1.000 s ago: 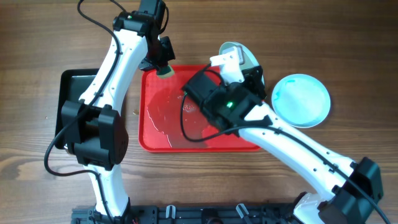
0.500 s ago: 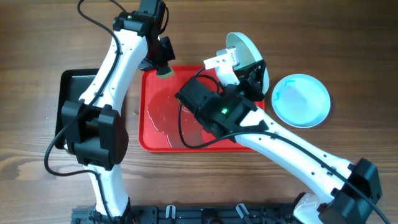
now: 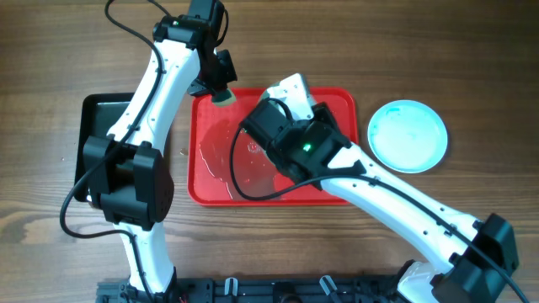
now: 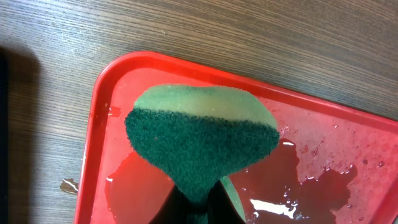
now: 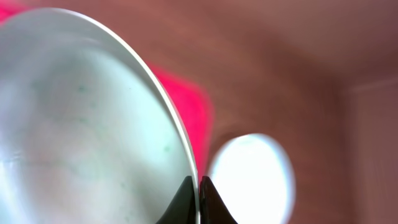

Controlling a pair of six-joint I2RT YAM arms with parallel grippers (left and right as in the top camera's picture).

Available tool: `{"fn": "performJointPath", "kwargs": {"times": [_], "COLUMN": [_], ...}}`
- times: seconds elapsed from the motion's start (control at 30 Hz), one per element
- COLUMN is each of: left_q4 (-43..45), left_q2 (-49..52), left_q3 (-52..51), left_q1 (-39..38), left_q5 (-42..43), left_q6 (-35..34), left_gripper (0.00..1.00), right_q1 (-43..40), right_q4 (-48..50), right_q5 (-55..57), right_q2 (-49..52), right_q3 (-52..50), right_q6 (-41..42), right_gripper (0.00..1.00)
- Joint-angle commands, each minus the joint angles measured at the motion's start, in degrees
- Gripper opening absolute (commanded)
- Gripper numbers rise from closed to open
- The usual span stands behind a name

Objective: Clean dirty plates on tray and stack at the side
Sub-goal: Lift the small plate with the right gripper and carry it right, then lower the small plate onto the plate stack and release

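The pale cyan plate lies below my right gripper, to its right in the overhead view, so next I'll move across and down and release its plate there.
My right gripper is shut on the rim of a pale plate, held on edge; faint teal specks show on its face. In the overhead view this plate is hidden under my right arm, which reaches over the red tray. A pale cyan plate with a faint teal smear lies on the table right of the tray; it also shows in the right wrist view. My left gripper is shut on a green sponge over the tray's back left corner; the sponge also shows from overhead. The third plate is out of view.
Water pools on the red tray floor. A black tray sits left of the red tray, partly under my left arm. A small drop of water lies on the wood between them.
My right arm has swung the plate left, from above the tray's back right corner to over the tray; the plate is now hidden from overhead. The left arm has not moved.
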Motion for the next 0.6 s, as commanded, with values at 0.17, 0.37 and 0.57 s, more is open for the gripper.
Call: {"fn": "performJointPath", "kwargs": {"times": [0.17, 0.37, 0.57], "left_q4": [-0.15, -0.17, -0.15], "left_q2": [-0.39, -0.39, -0.39], "left_q3": [-0.42, -0.42, -0.42], "left_q1": [-0.04, -0.04, -0.04], "left_q5": [-0.33, -0.33, -0.35], "left_q6": [0.28, 0.31, 0.33], "left_gripper": [0.04, 0.04, 0.04], "right_q1": [-14.36, -27.10, -57.27], "right_q4": [-5.31, -6.23, -3.80], "right_q5": [-13.92, -30.47, -40.37], "right_q2": [-5.29, -5.66, -5.68], "right_q3": [-1.20, -1.29, -10.69], "right_q6": [7.69, 9.53, 10.75], "right_gripper": [0.04, 0.04, 0.04]}}
